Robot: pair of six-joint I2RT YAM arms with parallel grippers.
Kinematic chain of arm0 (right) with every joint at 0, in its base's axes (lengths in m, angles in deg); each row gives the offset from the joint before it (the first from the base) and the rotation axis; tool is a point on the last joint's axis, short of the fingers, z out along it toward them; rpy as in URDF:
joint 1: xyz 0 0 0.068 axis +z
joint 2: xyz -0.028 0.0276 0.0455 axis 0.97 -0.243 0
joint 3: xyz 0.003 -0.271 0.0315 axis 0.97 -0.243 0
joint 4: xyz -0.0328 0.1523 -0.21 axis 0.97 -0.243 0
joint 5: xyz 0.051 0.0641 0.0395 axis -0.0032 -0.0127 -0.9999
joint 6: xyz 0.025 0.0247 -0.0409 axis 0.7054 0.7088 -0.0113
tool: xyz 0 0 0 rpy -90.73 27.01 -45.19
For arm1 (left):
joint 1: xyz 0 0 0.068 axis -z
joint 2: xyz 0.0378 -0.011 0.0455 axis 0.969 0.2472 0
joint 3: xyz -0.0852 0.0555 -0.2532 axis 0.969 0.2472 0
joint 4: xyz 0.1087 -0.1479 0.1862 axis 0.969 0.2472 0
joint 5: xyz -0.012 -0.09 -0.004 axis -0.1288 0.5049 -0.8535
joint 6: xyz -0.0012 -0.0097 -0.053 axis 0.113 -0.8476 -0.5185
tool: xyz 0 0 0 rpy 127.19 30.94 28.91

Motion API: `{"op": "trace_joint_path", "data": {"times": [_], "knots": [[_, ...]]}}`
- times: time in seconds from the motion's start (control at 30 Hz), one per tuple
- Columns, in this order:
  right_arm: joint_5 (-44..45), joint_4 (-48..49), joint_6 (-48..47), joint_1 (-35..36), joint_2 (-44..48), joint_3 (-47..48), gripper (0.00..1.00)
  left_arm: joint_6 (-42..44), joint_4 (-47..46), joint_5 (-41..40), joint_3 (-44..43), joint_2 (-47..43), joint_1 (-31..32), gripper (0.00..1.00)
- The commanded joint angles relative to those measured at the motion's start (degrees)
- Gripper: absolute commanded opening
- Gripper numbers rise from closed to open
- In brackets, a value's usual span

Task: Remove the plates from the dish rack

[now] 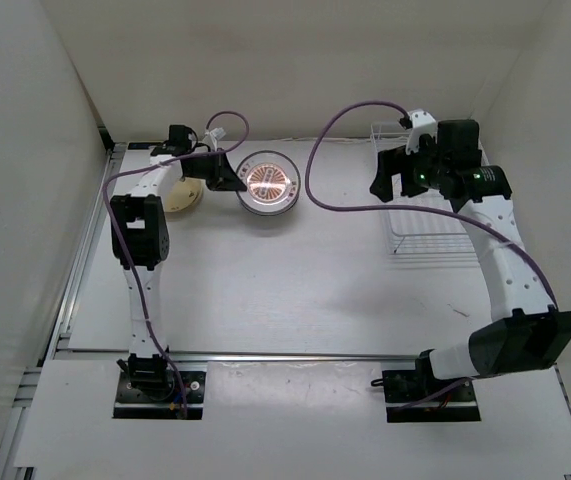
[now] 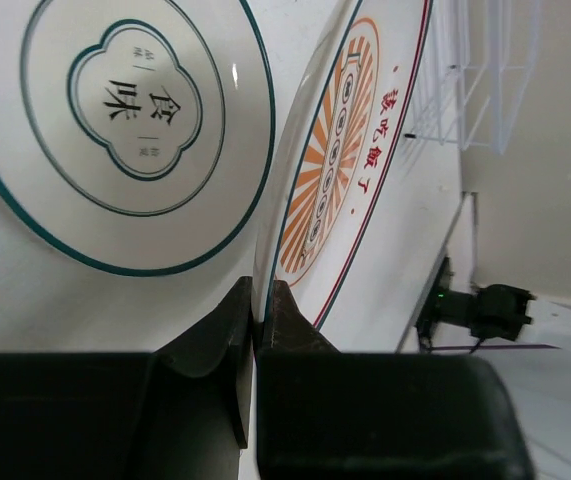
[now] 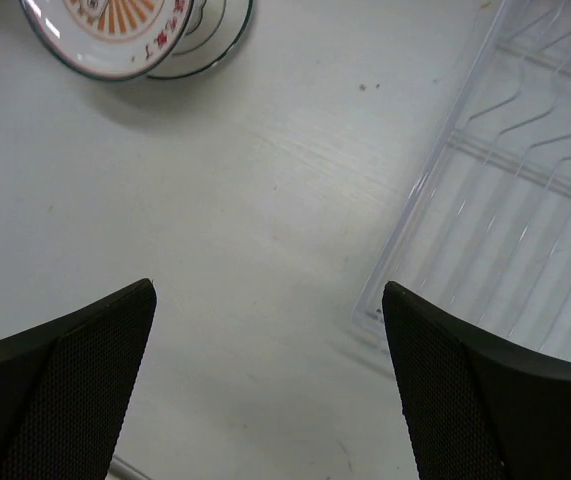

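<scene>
The left gripper of the robot needs to go down, lay the orange sunburst plate [image 1: 268, 180] on the white plate and then open.
My left gripper [image 1: 229, 176] [image 2: 261, 297] is shut on the rim of the orange sunburst plate [image 1: 268, 180] [image 2: 340, 150], which is tilted over a white plate with a dark rim and a centre motif [image 2: 125, 100] [image 3: 220, 30] lying on the table. A cream-yellow plate [image 1: 180, 197] lies just left of them, partly under the left arm. The white wire dish rack [image 1: 430, 220] [image 3: 525, 190] stands at the right. My right gripper [image 1: 395, 178] [image 3: 268, 290] hangs open over the table at the rack's left edge, holding nothing. No plate shows between the rack's bars.
White walls close in the table at the back and on both sides. A purple cable [image 1: 315, 190] loops above the table between the plates and the rack. A metal rail [image 1: 85, 260] runs along the table's left edge.
</scene>
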Motion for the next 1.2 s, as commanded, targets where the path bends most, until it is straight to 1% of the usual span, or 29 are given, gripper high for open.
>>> {"op": "trace_joint_path", "data": {"times": [0.0, 0.07, 0.17, 0.27, 0.33, 0.5, 0.7, 1.0, 1.03, 1.17], "knots": [[-3.5, -0.7, -1.2, 0.0, 5.0, -4.3, 0.97, -3.6, -3.3, 12.2, -3.3, 1.2, -2.5, 0.10], [-5.5, -1.3, -1.2, -0.5, 7.7, -6.5, 0.97, -6.6, -4.8, 15.6, -3.3, 2.8, -3.0, 0.10], [-7.3, -1.9, -1.8, -1.8, 10.4, -10.1, 0.97, -10.0, -8.0, 17.3, -3.8, 5.0, -3.0, 0.10], [-11.4, -1.9, 0.0, -4.7, 11.2, -11.8, 0.97, -11.5, -8.7, 14.8, -5.8, 6.6, -3.0, 0.10], [-12.2, -1.9, 0.6, -5.8, 11.7, -11.8, 0.97, -12.0, -8.7, 12.9, -6.6, 7.4, -3.0, 0.10], [-13.3, -1.9, 0.6, -5.8, 11.7, -11.8, 0.97, -12.6, -8.7, 8.8, -7.1, 8.0, -3.0, 0.10], [-15.1, -1.9, 0.6, -5.8, 10.6, -11.8, 0.97, -14.6, -8.7, -0.5, -6.0, 8.0, -3.0, 0.10], [-15.6, -1.9, 1.1, -5.8, 11.7, -13.5, 0.97, -16.3, -8.7, -5.3, -6.6, 9.2, -1.2, 0.10], [-15.6, -1.9, 1.1, -5.8, 12.3, -13.5, 0.97, -16.3, -8.7, -5.3, -6.6, 9.7, -0.7, 0.11], [-15.6, -1.9, 1.1, -5.8, 12.3, -13.5, 0.97, -16.3, -8.7, -5.3, -6.6, 10.2, -0.2, 0.12]]}}
